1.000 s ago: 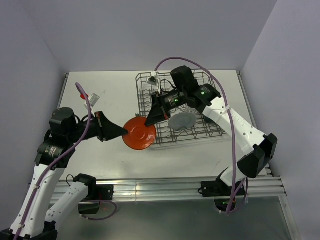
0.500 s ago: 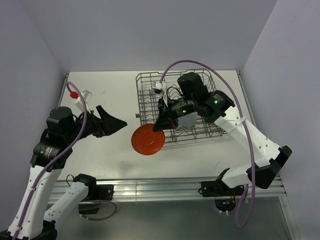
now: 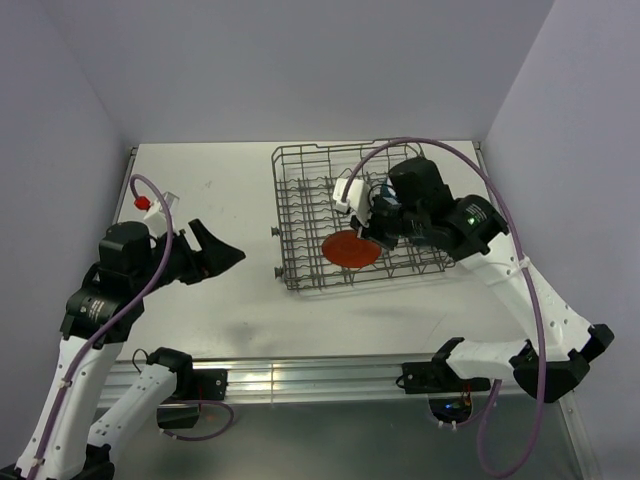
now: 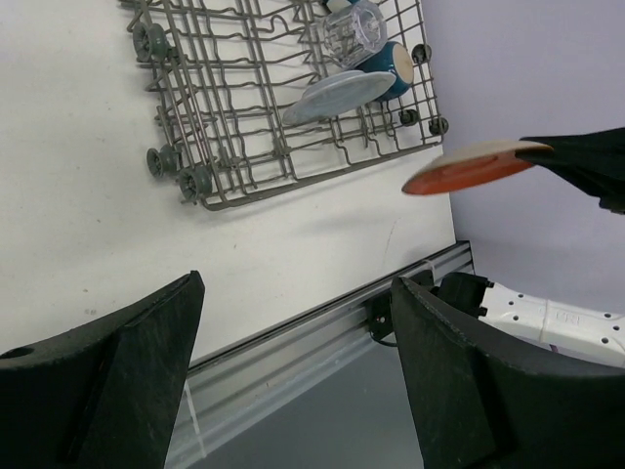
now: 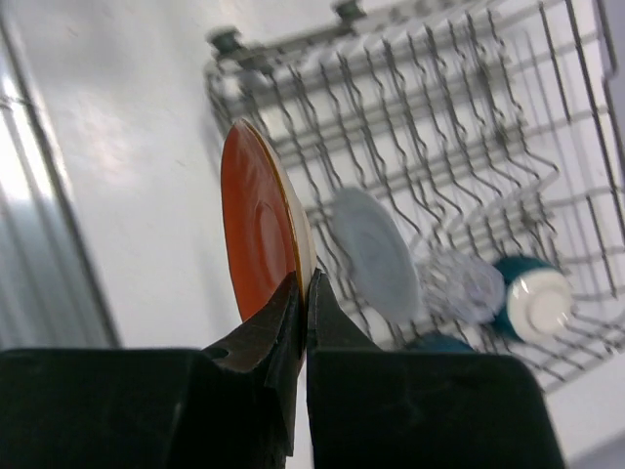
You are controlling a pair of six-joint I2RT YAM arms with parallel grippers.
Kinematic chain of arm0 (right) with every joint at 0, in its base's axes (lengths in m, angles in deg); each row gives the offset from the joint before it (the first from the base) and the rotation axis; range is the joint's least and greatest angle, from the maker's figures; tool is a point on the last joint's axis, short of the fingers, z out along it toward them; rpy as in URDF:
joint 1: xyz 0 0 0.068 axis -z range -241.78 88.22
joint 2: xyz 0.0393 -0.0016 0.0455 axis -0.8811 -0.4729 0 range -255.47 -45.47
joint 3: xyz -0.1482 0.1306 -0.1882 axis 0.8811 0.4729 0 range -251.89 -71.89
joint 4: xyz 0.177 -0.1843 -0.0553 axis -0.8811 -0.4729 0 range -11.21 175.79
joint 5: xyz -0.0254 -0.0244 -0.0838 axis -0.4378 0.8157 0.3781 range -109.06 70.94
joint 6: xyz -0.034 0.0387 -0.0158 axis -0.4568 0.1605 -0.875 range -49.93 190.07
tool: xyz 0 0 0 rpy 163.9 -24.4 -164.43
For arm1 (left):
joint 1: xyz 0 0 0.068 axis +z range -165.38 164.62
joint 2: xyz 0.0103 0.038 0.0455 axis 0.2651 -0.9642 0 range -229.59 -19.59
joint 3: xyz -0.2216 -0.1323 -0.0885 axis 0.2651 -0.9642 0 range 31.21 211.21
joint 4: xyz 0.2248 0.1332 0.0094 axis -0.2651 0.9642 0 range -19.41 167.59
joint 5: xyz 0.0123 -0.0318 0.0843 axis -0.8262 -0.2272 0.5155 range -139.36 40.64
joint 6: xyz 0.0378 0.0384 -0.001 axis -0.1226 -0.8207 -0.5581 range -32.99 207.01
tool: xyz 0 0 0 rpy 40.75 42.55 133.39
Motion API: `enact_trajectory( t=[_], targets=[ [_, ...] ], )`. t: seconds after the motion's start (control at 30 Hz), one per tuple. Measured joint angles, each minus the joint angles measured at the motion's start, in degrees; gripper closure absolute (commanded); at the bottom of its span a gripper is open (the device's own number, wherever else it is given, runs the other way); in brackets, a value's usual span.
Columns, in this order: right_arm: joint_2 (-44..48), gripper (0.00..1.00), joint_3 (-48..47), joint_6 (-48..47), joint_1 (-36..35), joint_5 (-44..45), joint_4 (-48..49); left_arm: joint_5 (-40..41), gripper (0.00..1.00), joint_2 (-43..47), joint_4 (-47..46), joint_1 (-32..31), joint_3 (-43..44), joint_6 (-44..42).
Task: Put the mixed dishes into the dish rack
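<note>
The red-orange plate in my right gripper will go down next into the free slot [image 3: 377,267] [image 5: 344,281] beside the pale plate, toward the rack's near rim, and I will let go of it there.
The grey wire dish rack [image 3: 283,215] stands at the back right of the table. My right gripper [image 3: 369,242] is shut on the rim of the red-orange plate [image 3: 349,250] and holds it on edge above the rack's front rows. In the right wrist view the fingertips [image 5: 305,289] pinch the plate [image 5: 256,230] over the tines [image 5: 410,127]. A pale blue-grey plate [image 5: 376,256], a clear glass tumbler [image 5: 459,283] and a dark blue mug [image 5: 532,298] sit in the rack. My left gripper [image 3: 230,255] hangs open and empty left of the rack.
The left wrist view shows the rack [image 4: 244,147] with its small wheels, the pale plate [image 4: 337,96], tumbler [image 4: 354,31] and mug [image 4: 395,63], and the red plate [image 4: 474,166] in the air. An aluminium rail [image 3: 330,375] runs along the near table edge.
My left gripper opened, let go of the red-orange plate and drew back to the left. My right gripper carried the plate from beside the rack to above its front rows.
</note>
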State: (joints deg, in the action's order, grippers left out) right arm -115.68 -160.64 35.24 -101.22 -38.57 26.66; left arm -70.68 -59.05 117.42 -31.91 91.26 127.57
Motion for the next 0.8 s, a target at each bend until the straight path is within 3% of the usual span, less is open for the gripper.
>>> enact_trajectory(
  t=[0.47,0.8],
  targets=[
    [5.5,1.0,22.9,-14.8,8.2,13.5,7.9,-0.3,0.19,1.0,1.2,0.0,-2.8,-0.3],
    [6.5,1.0,24.9,-19.0,9.3,16.0,14.7,-0.5,0.19,1.0,1.1,0.0,-3.3,-0.5]
  ],
)
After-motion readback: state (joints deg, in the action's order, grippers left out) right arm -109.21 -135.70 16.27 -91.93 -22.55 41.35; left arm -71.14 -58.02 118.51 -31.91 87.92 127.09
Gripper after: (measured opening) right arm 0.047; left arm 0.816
